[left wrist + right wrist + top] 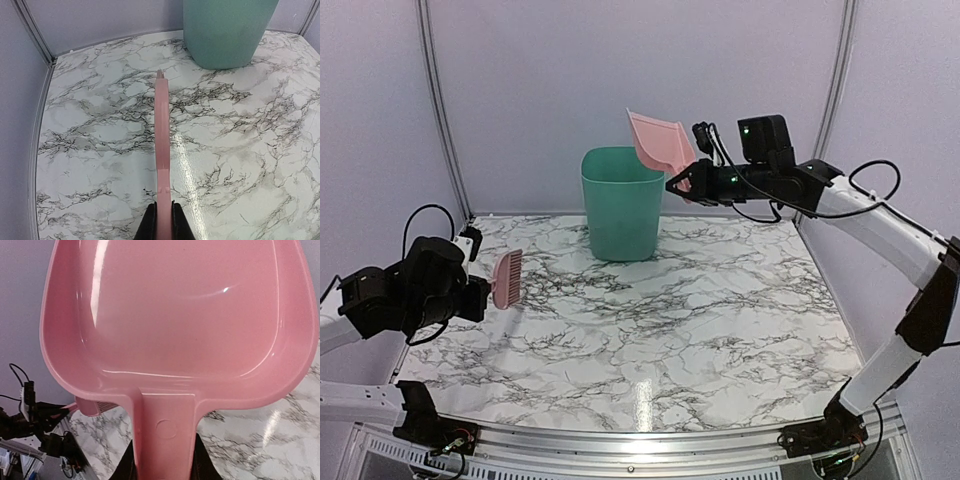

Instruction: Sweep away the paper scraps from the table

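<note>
The dustpan's inside is bare, so next my right gripper will swing away from the green bin, back and down, and level the dustpan onto the open marble table.
No paper scraps show in any view; the marble table has none on it and the dustpan's inside is bare. My right gripper is shut on the handle of the pink dustpan and holds it raised and tilted beside the rim of the green bin. The dustpan fills the right wrist view. My left gripper is shut on the pink comb-like brush, held above the table's left side. In the left wrist view the brush runs edge-on toward the bin.
Grey walls close the back and sides of the table. A metal rail runs along the front edge between the arm bases. The left arm and its cables show in the right wrist view.
</note>
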### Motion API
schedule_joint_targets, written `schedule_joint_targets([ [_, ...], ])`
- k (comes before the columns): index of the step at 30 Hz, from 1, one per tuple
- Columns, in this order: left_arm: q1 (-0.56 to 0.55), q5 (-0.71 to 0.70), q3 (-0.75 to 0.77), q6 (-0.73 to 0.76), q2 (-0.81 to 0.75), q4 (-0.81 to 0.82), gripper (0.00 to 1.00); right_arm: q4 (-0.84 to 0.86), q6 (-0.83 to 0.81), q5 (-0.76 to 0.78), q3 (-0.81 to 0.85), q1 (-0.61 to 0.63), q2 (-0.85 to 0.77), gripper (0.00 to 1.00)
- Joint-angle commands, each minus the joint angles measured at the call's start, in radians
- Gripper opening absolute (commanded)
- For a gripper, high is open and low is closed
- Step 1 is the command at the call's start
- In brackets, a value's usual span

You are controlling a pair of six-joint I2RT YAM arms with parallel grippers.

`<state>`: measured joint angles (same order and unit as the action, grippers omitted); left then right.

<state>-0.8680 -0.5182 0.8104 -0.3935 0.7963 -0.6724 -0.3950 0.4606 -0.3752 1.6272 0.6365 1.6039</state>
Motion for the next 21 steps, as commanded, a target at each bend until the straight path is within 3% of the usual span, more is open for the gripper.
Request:
schedule_joint_targets([
  [1, -0.002, -0.031, 0.027, -0.072, 0.057, 0.070, 0.04, -0.224, -0.119, 0.335, -0.070, 0.001, -0.112, 0.00],
  [6, 0.024, -0.054, 0.039, -0.220, 0.170, 0.112, 0.05, -0.335, -0.106, 0.510, -0.201, -0.031, -0.190, 0.00],
  [10, 0.107, 0.096, 0.007, -0.326, 0.249, 0.224, 0.04, -0.365, -0.069, 0.534, -0.314, -0.047, -0.201, 0.00],
  [13, 0.148, 0.182, -0.034, -0.387, 0.283, 0.327, 0.04, -0.356, -0.052, 0.533, -0.390, -0.049, -0.193, 0.00],
  [21, 0.185, 0.230, -0.100, -0.576, 0.368, 0.535, 0.05, -0.251, -0.051, 0.412, -0.533, -0.050, -0.072, 0.00],
])
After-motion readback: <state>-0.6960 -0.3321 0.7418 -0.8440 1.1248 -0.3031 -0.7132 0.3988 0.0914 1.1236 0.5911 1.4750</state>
